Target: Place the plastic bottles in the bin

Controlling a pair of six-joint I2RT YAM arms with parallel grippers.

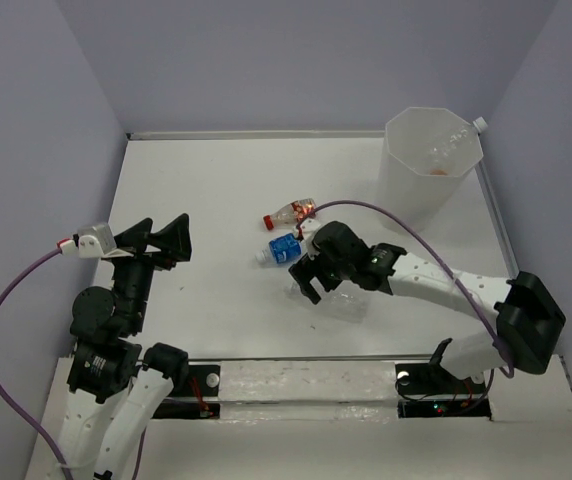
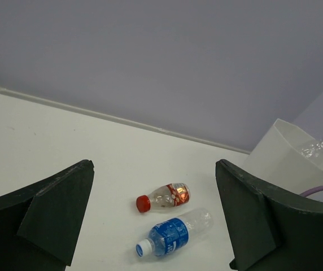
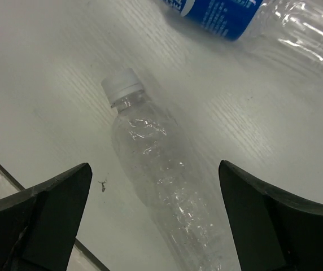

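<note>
My right gripper will next lower onto the clear bottle's shoulder (image 3: 144, 138) below it and close just behind the white cap (image 3: 121, 84), since the bottle is already lined up beneath the gap between my open fingers.
A clear unlabelled bottle (image 3: 167, 186) with a white cap (image 3: 121, 84) lies on the white table. My right gripper (image 3: 154, 166) is open just above it, one finger on each side; in the top view the right gripper (image 1: 311, 278) hides part of this bottle (image 1: 346, 303). A blue-labelled bottle (image 1: 282, 249) (image 2: 173, 233) and a red-capped, red-labelled bottle (image 1: 290, 212) (image 2: 164, 196) lie just beyond. The tall white bin (image 1: 432, 160) (image 2: 286, 161) stands far right, a clear bottle (image 1: 451, 150) (image 2: 318, 147) inside it. My left gripper (image 1: 161, 240) (image 2: 154, 165) is open and empty, well left of the bottles.
The table's near edge (image 3: 14, 186) runs close in front of the clear bottle. Grey walls (image 1: 26, 150) enclose the table on three sides. A purple cable (image 1: 406, 230) arcs over the right arm.
</note>
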